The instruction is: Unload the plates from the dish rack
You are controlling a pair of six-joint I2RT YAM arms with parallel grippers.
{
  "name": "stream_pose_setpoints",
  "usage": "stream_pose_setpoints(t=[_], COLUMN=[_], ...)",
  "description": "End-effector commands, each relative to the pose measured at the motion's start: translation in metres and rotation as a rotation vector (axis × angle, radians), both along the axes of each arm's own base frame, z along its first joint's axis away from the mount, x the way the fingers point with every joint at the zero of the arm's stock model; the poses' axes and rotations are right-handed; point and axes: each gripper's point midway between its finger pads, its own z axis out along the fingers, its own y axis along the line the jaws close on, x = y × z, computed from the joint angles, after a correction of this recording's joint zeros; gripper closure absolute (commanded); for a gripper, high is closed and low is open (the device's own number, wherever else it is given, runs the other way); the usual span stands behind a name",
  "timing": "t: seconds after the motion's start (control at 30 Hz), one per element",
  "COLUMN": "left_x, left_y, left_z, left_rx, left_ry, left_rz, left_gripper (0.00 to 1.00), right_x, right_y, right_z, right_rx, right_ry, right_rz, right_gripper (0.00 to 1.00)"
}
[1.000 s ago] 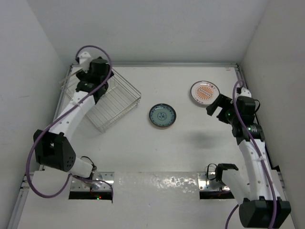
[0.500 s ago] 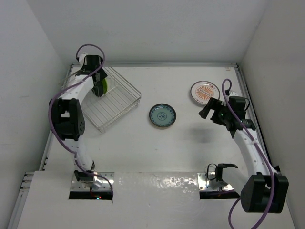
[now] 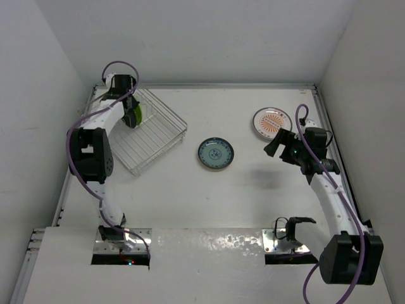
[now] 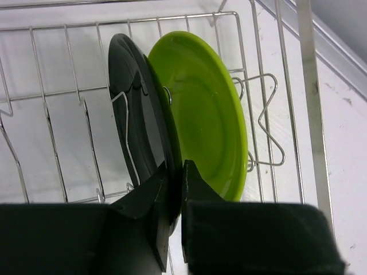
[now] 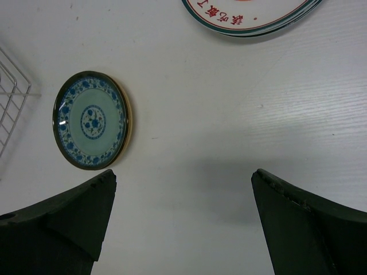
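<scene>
The blue-patterned plate lies flat and uncovered. I will next lift my left gripper from the rack point(image 3: 158, 136), carry the black plate over the blue-patterned plate point(image 3: 215, 153), lower it and let go.
The silver wire dish rack point(image 3: 158, 136) stands at the far left of the table. Two plates stand upright in it, a black plate point(image 4: 135, 114) and, just right of it, a lime green plate point(image 4: 206, 114). My left gripper point(image 4: 178, 169) reaches down into the rack point(image 4: 304, 97) and is shut on the black plate's near rim. From above, the lime green plate point(image 3: 134, 114) shows beside the left gripper point(image 3: 130, 119). My right gripper point(image 5: 182, 175) hangs open over bare table with nothing between its fingers. It is right of a blue-patterned plate point(image 5: 92, 120) and just in front of an orange sunburst plate point(image 5: 258, 14).
The blue-patterned plate point(image 3: 215, 154) lies flat mid-table and the sunburst plate point(image 3: 272, 123) lies flat at the far right, near my right gripper point(image 3: 278, 147). White walls close in the table at the back and both sides. A corner of the rack point(image 5: 8, 86) shows at the left of the right wrist view.
My left gripper has dropped into the rack and closed on the black plate's rim. The right arm has moved down and slightly across, staying open.
</scene>
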Motion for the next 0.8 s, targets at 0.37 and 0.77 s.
stream_pose_setpoints(t=[0.37,0.77], left_x=[0.003,-0.071], left_y=[0.001,-0.286], left_z=[0.188,0.178], left_rx=[0.185,0.320], left_ry=[-0.254,-0.240], left_rz=[-0.203,-0.798], left_gripper=[1.00,0.99], right_x=[0.005,-0.022], right_y=[-0.005,-0.062], right_z=[0.015,0.075], right_rx=[-0.020,-0.126], right_ry=[-0.064,-0.180], right_rz=[-0.020,-0.391], right_gripper=[0.01,0.01])
